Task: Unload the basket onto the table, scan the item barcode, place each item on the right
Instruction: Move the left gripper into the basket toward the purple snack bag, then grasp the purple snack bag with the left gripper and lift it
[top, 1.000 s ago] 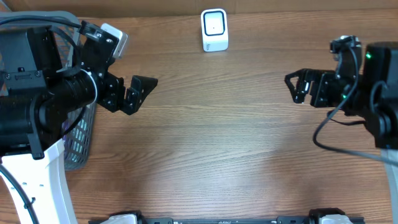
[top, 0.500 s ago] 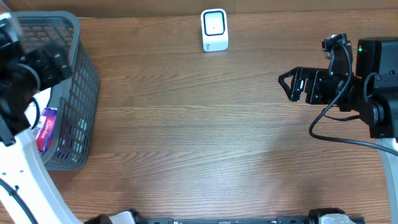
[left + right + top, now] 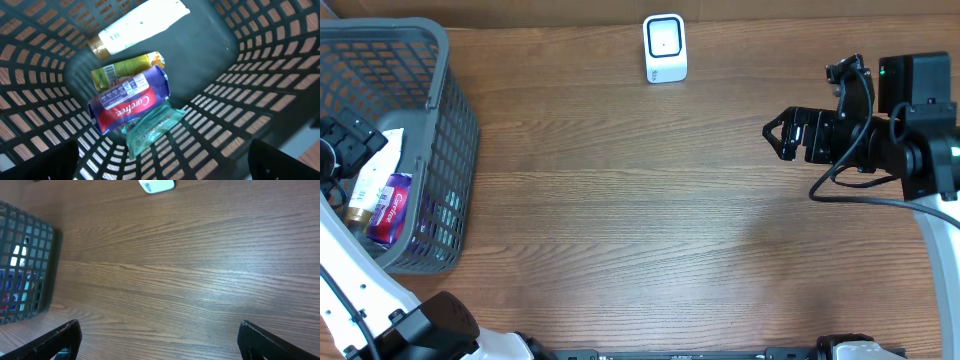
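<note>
I will move my left gripper down next, between the sides of the basket and onto the purple-and-red pack (image 3: 129,99), which is on top of the yellow-green packet (image 3: 125,70) and the teal sachet.
A grey plastic basket (image 3: 455,130) at the table's left holds the items. In the left wrist view I look down into it at a white tube with a gold cap (image 3: 142,25), a yellow-green packet (image 3: 125,70), a purple-and-red pack (image 3: 130,100) and a teal sachet (image 3: 150,127). My left gripper (image 3: 165,167) hangs open above them, touching nothing; overhead it shows at the basket's left side (image 3: 348,142). The white barcode scanner (image 3: 665,47) stands at the back middle. My right gripper (image 3: 782,135) hovers open and empty over the right of the table.
The basket's lattice walls (image 3: 270,75) rise all around the left fingers. In the right wrist view bare wood (image 3: 175,280) lies below the open fingers, with the basket (image 3: 22,265) far left and the scanner (image 3: 156,185) at the top edge.
My left arm swung from over the table, beside the basket, to above the basket's inside. The right gripper drifted a little left.
</note>
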Robot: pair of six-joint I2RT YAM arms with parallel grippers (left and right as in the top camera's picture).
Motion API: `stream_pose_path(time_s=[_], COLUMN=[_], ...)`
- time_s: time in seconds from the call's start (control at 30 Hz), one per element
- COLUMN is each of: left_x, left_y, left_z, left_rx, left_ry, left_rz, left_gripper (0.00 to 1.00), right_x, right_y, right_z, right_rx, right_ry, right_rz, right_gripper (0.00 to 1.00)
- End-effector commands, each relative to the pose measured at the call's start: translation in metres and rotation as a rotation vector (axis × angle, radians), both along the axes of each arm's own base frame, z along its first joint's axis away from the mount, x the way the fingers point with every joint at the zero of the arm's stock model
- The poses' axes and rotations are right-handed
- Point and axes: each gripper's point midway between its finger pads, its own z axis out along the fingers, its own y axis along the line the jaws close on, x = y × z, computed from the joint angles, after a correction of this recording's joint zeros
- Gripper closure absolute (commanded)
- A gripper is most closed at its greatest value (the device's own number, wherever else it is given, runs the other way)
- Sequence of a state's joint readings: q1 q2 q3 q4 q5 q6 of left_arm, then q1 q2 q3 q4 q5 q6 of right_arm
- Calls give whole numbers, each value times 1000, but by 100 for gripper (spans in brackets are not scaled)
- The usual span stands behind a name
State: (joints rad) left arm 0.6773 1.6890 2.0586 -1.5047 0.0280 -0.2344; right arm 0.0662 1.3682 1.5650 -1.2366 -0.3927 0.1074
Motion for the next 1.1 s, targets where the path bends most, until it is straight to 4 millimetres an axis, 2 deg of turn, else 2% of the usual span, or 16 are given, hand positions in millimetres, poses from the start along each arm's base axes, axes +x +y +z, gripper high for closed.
stream_pose_path(time_s=[0.0,0.1,0.27,0.33,0.4,0.53,0.63,0.7,0.77,0.9,1.07], left_x=[-7,-8,-16,-25,-31,-29,-13,10,21,24,30], left_y=[5,6,22,36,35,36,36,27,26,29,15], left_z=[-14,-31,-69,-88,-103,-112,-118,-125,-132,-147,-157], left_rx=[-11,-21,20,75,66,65,86,74,82,103,31], left_ry=[32,73,173,247,293,294,261,179,137,155,132], left_rz=[16,-3,35,68,71,61,-100,-274,-330,-381,-425], left_gripper=[0,0,0,0,1,0,0,0,0,0,0], right_x=[2,3,4,4,5,6,6,8,8,8,12], right_y=[3,3,4,4,4,4,4,4,4,4,4], right_z=[2,-1,-8,-10,-9,-9,-9,-7,-7,-7,-5], right_rx=[4,3,2,1,2,2,2,4,4,3,5], right_ry=[-6,5,34,39,35,32,31,22,20,20,0], right_rz=[14,14,18,18,18,18,17,17,17,17,17], right_gripper=[0,0,0,0,0,0,0,0,0,0,0])
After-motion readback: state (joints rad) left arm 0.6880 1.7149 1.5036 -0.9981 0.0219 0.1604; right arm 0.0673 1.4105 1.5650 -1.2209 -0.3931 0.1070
